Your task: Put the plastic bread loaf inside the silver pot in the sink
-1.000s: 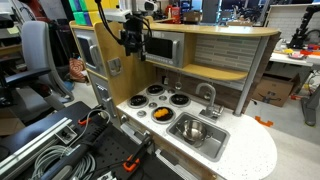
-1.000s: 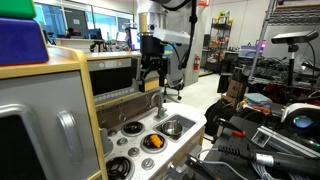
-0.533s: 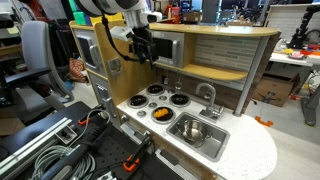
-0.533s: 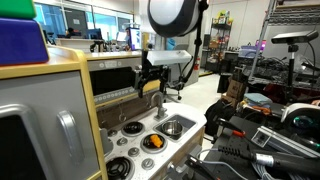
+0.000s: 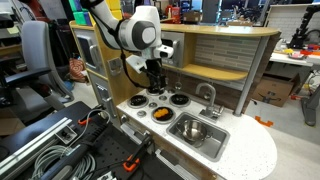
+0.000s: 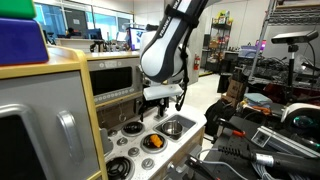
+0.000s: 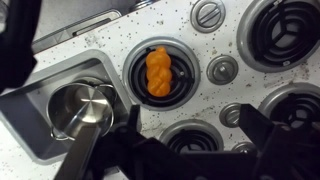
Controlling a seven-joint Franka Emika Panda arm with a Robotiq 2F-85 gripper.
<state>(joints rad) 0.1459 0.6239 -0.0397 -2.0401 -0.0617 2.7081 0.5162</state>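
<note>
My open gripper moves down and toward the burner beside the sink next, onto the plastic bread loaf, since the loaf lies there well below its fingers.
The plastic bread loaf (image 7: 158,72) is an orange lump lying on a black burner of the toy stove; it shows in both exterior views (image 5: 160,114) (image 6: 152,142). The silver pot (image 7: 82,110) stands in the grey sink (image 7: 30,125), beside that burner; pot (image 5: 192,129) and sink (image 5: 212,145) also show in an exterior view, and the sink in the other exterior view (image 6: 178,125). My gripper (image 7: 193,130) is open and empty, hanging above the stove top (image 5: 155,88) (image 6: 160,108), clear of the loaf.
Several black burners (image 7: 290,30) and round silver knobs (image 7: 222,70) cover the white speckled countertop (image 5: 250,150). A curved silver faucet (image 5: 208,96) stands behind the sink. A wooden shelf and a toy microwave (image 5: 165,48) rise behind the stove.
The arm has swung down from in front of the microwave toward the stove top. The gripper now points down over the burners. Loaf and pot have not moved.
</note>
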